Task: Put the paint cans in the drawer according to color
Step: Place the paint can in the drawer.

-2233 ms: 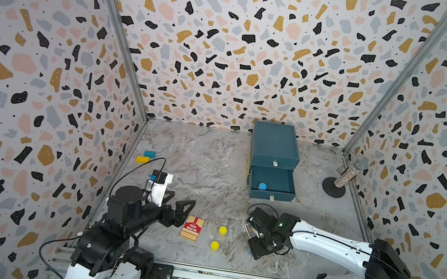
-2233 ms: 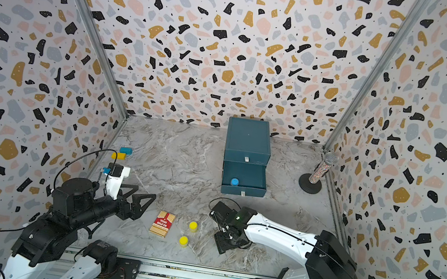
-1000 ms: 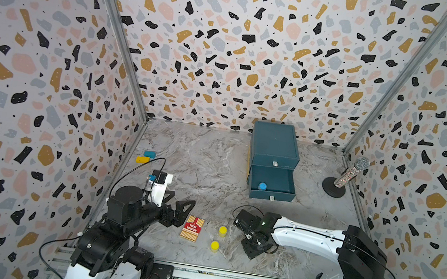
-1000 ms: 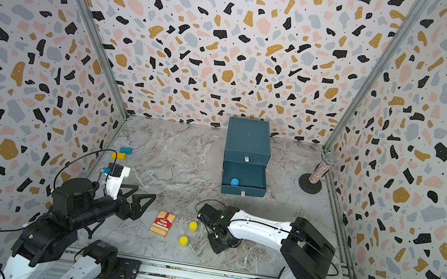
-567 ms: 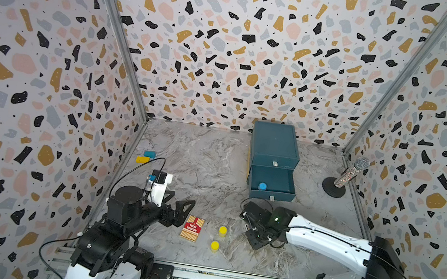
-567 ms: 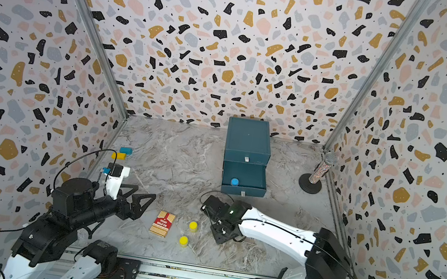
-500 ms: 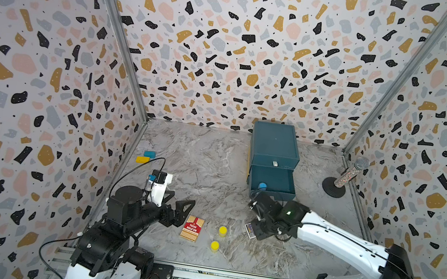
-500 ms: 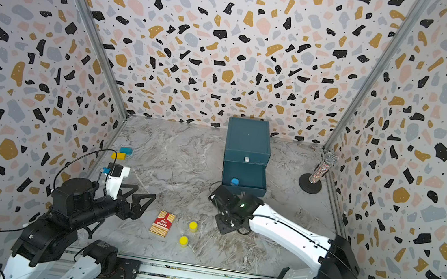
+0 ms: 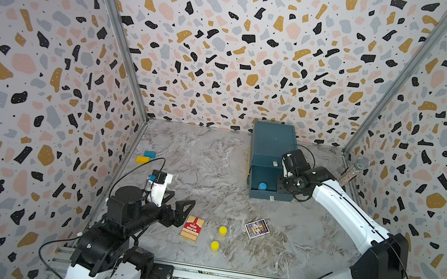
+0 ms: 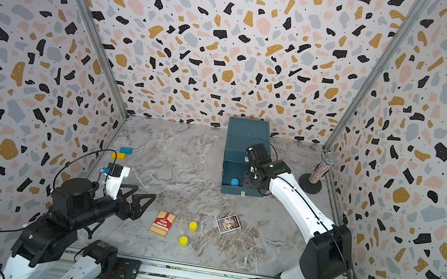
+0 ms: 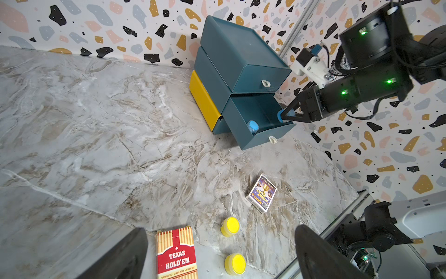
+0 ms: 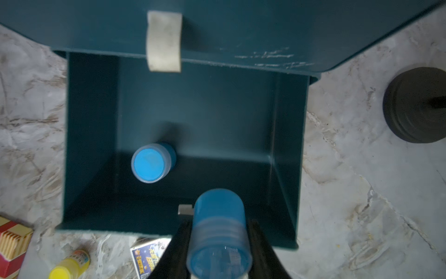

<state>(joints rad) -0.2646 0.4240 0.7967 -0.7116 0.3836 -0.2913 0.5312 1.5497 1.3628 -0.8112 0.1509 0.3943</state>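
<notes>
My right gripper next needs to move down toward the bare bottom of the drawer beside the blue paint can and let go of the second can there, as that one blue can already stands in the open drawer.
The dark teal drawer [image 9: 272,142] chest stands at the back right, and the drawer under its top one is pulled out. One blue paint can [image 9: 262,186] [image 12: 150,163] stands inside it. My right gripper [image 12: 218,232] [image 11: 284,115] hangs over that open drawer's front right part, shut on a second blue paint can [image 12: 218,210]. Two yellow paint cans [image 9: 222,231] [image 9: 214,245] sit on the floor near the front. Beside them, to the left, my left gripper [image 9: 180,204] stands open and holds nothing. Both yellow cans [image 11: 230,225] [image 11: 234,263] lie between its fingers' lines in the left wrist view.
A red card box [image 9: 192,228] lies just left of the yellow cans, and a small picture card box [image 9: 256,228] to their right. A microphone on a round black base [image 9: 352,169] stands by the right wall. Yellow and blue blocks [image 9: 142,159] lie by the left wall.
My right arm has swung from the front floor back to the open drawer, carrying the blue can. The small picture card box now shows. The left arm has not moved.
</notes>
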